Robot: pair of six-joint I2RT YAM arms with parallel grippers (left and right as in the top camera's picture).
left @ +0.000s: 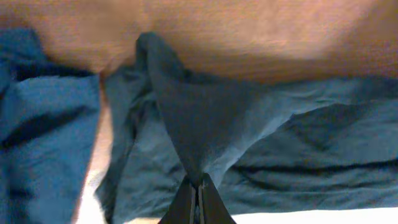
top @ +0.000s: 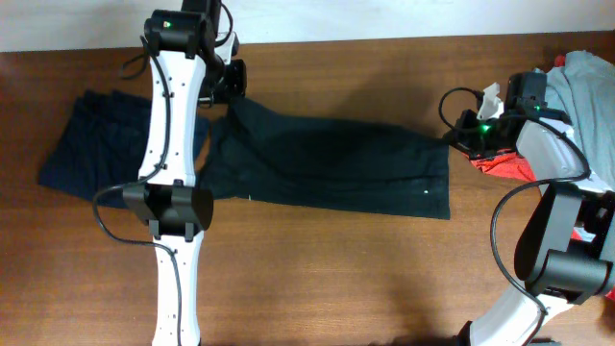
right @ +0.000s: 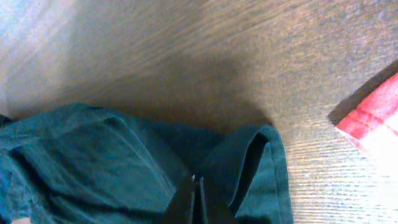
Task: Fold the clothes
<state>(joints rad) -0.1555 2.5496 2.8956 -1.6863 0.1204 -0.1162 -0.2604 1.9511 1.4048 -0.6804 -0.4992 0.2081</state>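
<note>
My right gripper draws back and down toward the garment's near corner (top: 438, 208) by the red cloth next and releases the garment, since that corner lies back and below.
A long dark teal garment (top: 336, 163) lies stretched across the middle of the brown table. My left gripper (top: 229, 88) is at its far left corner and is shut on a pinched peak of the cloth (left: 199, 124), jaws closed (left: 198, 183). My right gripper (top: 459, 140) is at the garment's far right corner. In the right wrist view its jaws (right: 198, 182) are shut on the fabric (right: 124, 162) near the hemmed edge (right: 277, 168).
A second dark blue garment (top: 91, 144) lies at the left, also in the left wrist view (left: 43, 118). A pile with a grey cloth (top: 588, 91) and a red cloth (top: 502, 165) sits at the right edge; the red cloth also shows in the right wrist view (right: 373, 115).
</note>
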